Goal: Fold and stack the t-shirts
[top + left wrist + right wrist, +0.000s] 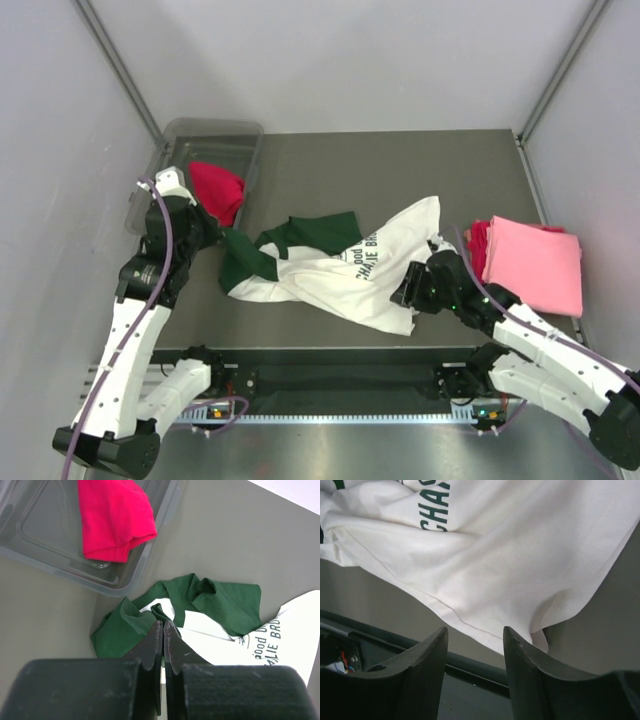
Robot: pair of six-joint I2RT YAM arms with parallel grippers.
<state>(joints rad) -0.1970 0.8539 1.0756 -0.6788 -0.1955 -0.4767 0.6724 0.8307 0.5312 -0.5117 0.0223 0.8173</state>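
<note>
The open right gripper moves down and back toward the dark bar around the shirt's near white corner next, since that lies nearer the bar than the gripper's fingers.
A white t-shirt with dark green sleeves lies crumpled mid-table, print up. My left gripper is shut, its tips over the green sleeve; whether any cloth is pinched does not show. My right gripper stands open at the shirt's near right corner, and the white hem lies just beyond its tips with nothing between them. A folded pink t-shirt rests on a red one at the right. Another red t-shirt lies in the bin.
The clear grey plastic bin stands at the back left, close to my left arm. A dark rail runs along the table's near edge, just under my right gripper. Walls close in the table on both sides.
</note>
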